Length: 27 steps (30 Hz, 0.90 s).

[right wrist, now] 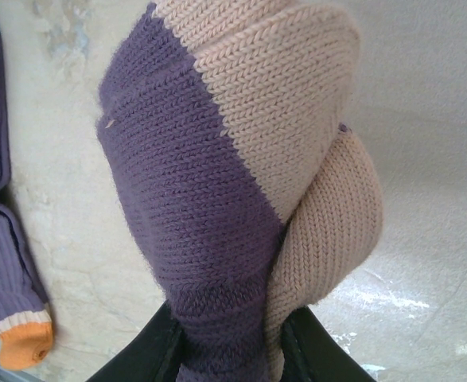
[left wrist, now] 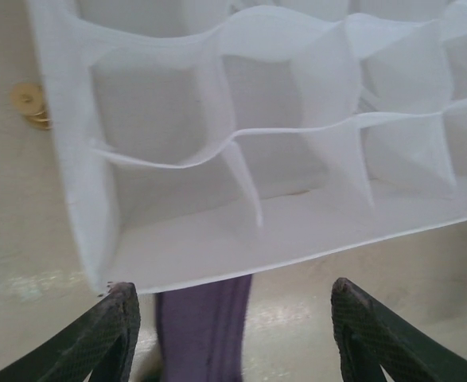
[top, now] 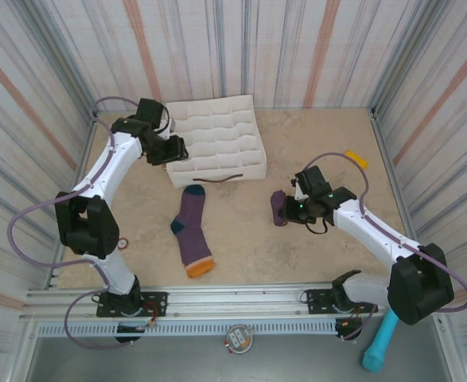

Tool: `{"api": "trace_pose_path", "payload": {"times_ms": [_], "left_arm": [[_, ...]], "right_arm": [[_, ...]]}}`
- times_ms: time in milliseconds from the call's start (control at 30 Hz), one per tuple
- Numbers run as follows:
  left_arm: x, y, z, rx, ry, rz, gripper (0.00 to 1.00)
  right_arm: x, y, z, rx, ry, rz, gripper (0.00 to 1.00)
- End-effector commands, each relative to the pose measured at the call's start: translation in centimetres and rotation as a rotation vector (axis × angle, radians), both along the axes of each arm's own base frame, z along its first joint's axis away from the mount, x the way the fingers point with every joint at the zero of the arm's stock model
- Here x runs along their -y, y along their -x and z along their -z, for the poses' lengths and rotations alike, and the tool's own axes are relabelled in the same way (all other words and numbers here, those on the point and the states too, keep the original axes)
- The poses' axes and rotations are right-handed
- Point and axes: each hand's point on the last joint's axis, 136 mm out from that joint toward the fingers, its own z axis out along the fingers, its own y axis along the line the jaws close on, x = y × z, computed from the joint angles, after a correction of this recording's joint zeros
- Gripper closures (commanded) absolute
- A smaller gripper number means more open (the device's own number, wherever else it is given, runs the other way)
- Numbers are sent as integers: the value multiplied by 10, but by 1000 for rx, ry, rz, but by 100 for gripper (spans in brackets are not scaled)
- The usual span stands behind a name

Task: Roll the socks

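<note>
I should move my left gripper toward the brass disc next and lower it with one finger on each side of the tray's side [top: 170, 172] [left wrist: 83, 215], near the tray's front corner. The tray crowds the flat sock's end.
One purple sock [top: 192, 231] with a teal heel and orange toe lies flat on the table just in front of the white tray [top: 217, 169]. Its cuff end [left wrist: 201, 326] shows below the tray's front wall [left wrist: 217, 259]. My left gripper [top: 177, 151] hovers at the tray's front left part, open, with nothing between its fingers [left wrist: 233, 290]. My right gripper [top: 287, 208] is shut on the other sock [top: 279, 208], a bunched purple and beige bundle [right wrist: 217, 175] held between the jaws [right wrist: 229, 318]. The flat sock [right wrist: 2, 239] lies to that bundle's left.
The compartmented tray stands at the back centre, near the striped walls. A yellow piece [top: 356, 159] lies at the right rear. A brass disc [left wrist: 30, 103] sits left of the tray. A teal handle [top: 380, 338] lies past the front rail.
</note>
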Motion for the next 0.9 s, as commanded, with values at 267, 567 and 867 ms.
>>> {"api": "trace_pose_path", "payload": {"times_ms": [267, 567, 867], "left_arm": [[-49, 3, 31, -103, -161, -60, 42], [-45, -6, 63, -180, -150, -69, 53], [-32, -29, 78, -191, -105, -59, 78]], "right_arm": [[-5, 6, -3, -11, -29, -3, 100], [-3, 8, -4, -8, -26, -2, 100], [5, 16, -5, -4, -5, 4, 100]]}}
